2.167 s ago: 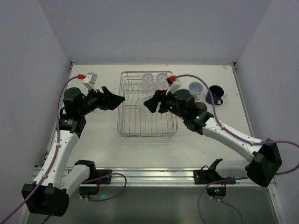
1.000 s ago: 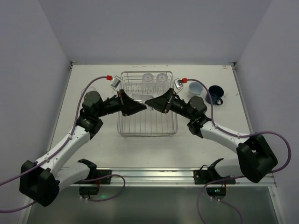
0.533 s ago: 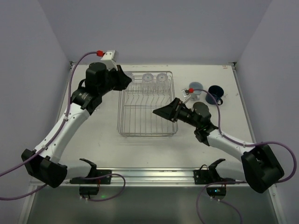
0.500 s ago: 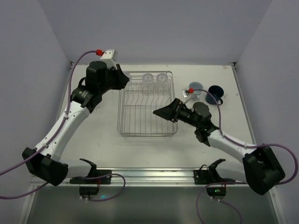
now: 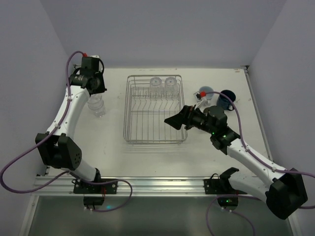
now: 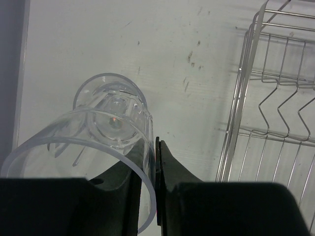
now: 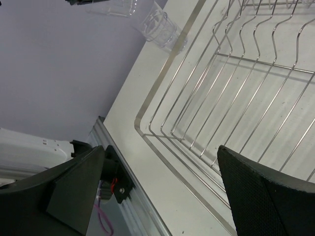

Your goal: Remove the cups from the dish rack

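The base of the tumbler in my left gripper is over the standing one's opening (image 5: 96, 103) (image 6: 110, 109), so my left gripper will lower its tumbler into the standing one and let go of the side of its rim.
My left gripper (image 5: 94, 95) (image 6: 151, 147) is shut on the wall of a clear ribbed tumbler (image 6: 83, 147), one finger inside the rim and one outside. It holds that cup at the table's far left, just above a second clear tumbler (image 5: 100, 109) (image 7: 160, 24) standing on the table. The silver wire dish rack (image 5: 129, 113) (image 6: 275, 113) (image 7: 236, 93) sits mid-table with two clear tumblers (image 5: 155, 82) (image 5: 170, 82) upside down at its back. My right gripper (image 5: 172, 121) (image 7: 161, 150) is open and empty over the rack's near right corner.
A pale blue cup (image 5: 206, 92) and a dark blue mug (image 5: 227, 99) stand on the table right of the rack, beside my right arm. Grey walls close in the table on three sides. The metal rail (image 5: 157, 186) runs along the near edge.
My left arm has swung from the rack out to the far left, carrying the clear tumbler. My right gripper has drawn back toward the rack's near right corner.
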### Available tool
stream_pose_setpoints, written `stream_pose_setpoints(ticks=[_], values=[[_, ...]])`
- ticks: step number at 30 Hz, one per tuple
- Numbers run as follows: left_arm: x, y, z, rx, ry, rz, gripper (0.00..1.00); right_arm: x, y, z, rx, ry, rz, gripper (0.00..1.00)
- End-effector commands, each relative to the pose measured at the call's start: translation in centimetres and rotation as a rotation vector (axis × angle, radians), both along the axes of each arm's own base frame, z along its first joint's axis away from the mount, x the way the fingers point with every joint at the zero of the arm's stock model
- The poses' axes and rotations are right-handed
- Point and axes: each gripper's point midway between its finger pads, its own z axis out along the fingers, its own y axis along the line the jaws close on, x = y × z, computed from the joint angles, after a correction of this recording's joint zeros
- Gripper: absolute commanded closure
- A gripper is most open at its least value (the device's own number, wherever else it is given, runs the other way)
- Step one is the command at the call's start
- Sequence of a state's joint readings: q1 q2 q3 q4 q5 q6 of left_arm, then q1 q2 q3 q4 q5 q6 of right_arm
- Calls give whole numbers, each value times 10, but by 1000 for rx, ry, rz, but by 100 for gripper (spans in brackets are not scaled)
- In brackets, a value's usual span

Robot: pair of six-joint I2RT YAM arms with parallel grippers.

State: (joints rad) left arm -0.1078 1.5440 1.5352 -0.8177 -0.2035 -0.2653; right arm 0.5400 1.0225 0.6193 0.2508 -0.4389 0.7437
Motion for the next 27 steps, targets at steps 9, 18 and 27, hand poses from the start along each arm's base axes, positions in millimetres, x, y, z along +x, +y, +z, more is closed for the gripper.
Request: stream_pose_setpoints(ticks=[9, 18, 27], values=[[13, 22, 7, 90, 55, 22, 100, -5, -9, 12, -21, -67, -13, 1], [17, 24, -14, 74, 101, 16, 100, -2, -6, 7, -25, -52, -6, 1], [17, 21, -35, 63, 156, 2, 99, 0, -5, 4, -32, -44, -7, 1]])
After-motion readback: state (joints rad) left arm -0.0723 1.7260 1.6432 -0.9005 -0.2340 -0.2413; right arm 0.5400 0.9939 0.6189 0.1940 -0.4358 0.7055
